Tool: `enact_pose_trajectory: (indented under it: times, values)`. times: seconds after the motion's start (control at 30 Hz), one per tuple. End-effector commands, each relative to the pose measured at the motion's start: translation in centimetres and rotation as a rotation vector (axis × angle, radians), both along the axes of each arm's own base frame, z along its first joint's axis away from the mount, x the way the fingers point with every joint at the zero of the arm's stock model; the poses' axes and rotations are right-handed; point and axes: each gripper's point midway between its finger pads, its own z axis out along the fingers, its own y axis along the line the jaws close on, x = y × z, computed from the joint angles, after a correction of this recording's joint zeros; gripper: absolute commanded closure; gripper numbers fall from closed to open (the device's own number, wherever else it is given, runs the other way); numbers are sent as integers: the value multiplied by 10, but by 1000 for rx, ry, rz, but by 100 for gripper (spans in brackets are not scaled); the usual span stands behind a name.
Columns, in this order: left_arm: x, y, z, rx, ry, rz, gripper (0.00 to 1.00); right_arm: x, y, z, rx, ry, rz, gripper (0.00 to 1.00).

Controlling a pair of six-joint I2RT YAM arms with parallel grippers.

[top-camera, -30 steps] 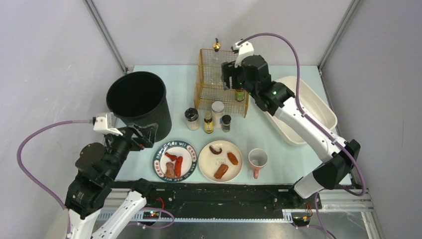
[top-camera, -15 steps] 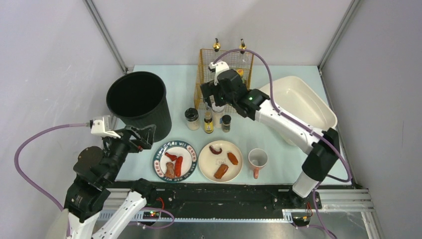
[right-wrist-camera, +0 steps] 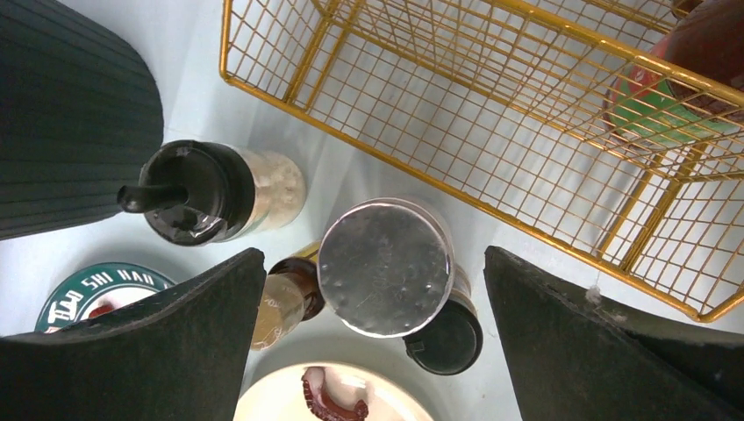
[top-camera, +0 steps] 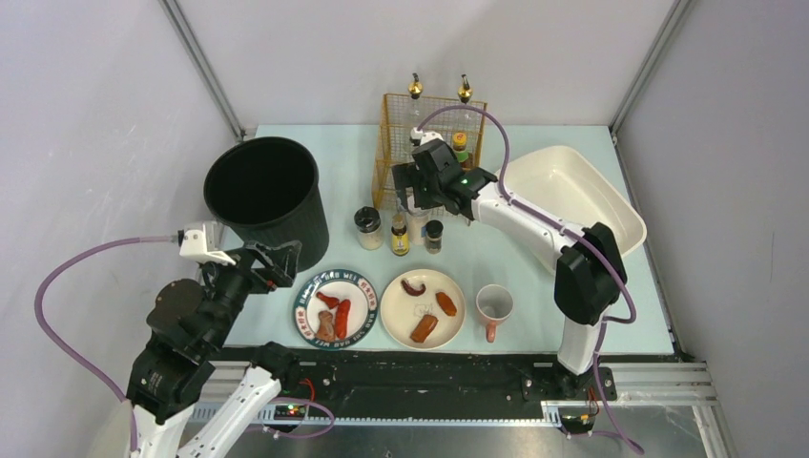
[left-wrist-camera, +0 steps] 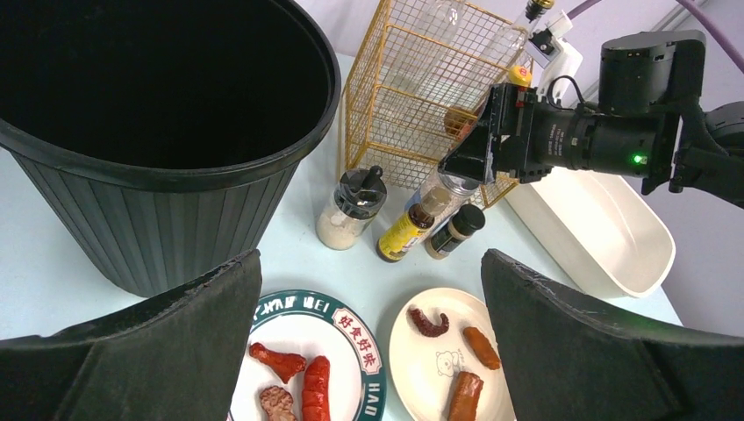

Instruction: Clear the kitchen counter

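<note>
Next, my right gripper moves down around the silver-lidded jar's top and closes, since the silver lid lies between my open fingers but still below their ends.
The pale mint-green kitchen counter (top-camera: 534,277) holds a green-rimmed plate (top-camera: 336,307) and a cream plate (top-camera: 423,307), both with sausage pieces, and a pink mug (top-camera: 494,305). In front of the gold wire rack (top-camera: 429,143) stand a black-capped shaker (top-camera: 368,227), a yellow-label bottle (top-camera: 400,236), a small dark-lidded jar (top-camera: 434,236) and a silver-lidded jar (right-wrist-camera: 386,266). My right gripper (right-wrist-camera: 375,263) is open, its jaws either side of the silver lid and just above it. My left gripper (left-wrist-camera: 370,263) is open and empty above the green-rimmed plate's far left.
A large black bin (top-camera: 262,191) stands at the left, close to my left gripper. A white oval tub (top-camera: 572,205) sits at the right. The rack holds bottles, one of them red-and-green (right-wrist-camera: 676,96). A black rail (top-camera: 429,367) runs along the front edge.
My right arm has swung left from over the rack and come down over the silver-lidded jar. My left arm has barely shifted.
</note>
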Motion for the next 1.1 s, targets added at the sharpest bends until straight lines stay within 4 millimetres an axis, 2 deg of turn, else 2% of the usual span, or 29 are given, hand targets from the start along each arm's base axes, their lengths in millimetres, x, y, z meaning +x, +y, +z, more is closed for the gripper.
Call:
enact_pose_trajectory:
  times: [0.0, 0.13, 0.37, 0.5, 0.63, 0.77, 0.83, 0.97, 1.07]
  values:
    - [3, 1, -3, 9, 9, 10, 2, 6, 0, -8, 0, 3, -47, 1]
    - [4, 0, -5, 16, 14, 9, 2, 6, 0, -20, -25, 23, -43, 0]
    - [7, -2, -8, 35, 24, 1, 2, 3, 1, -36, -74, 45, -29, 8]
    - [6, -2, -8, 35, 23, -2, 2, 3, 0, -35, -106, 28, -27, 15]
    - [6, -1, -7, 35, 21, 0, 2, 3, -1, -31, -146, 0, -22, 30]
    - [6, -2, -7, 36, 21, -5, 2, 5, 3, -19, -147, -35, -14, 52]
    - [6, -2, -6, 36, 20, -7, 2, 6, 5, -12, -139, -50, -10, 68]
    - [5, -2, -4, 34, 12, -6, 2, 8, 7, 7, -126, -89, -12, 81]
    - [4, -1, -5, 32, 12, -4, 2, 11, 5, 28, -103, -126, -20, 90]
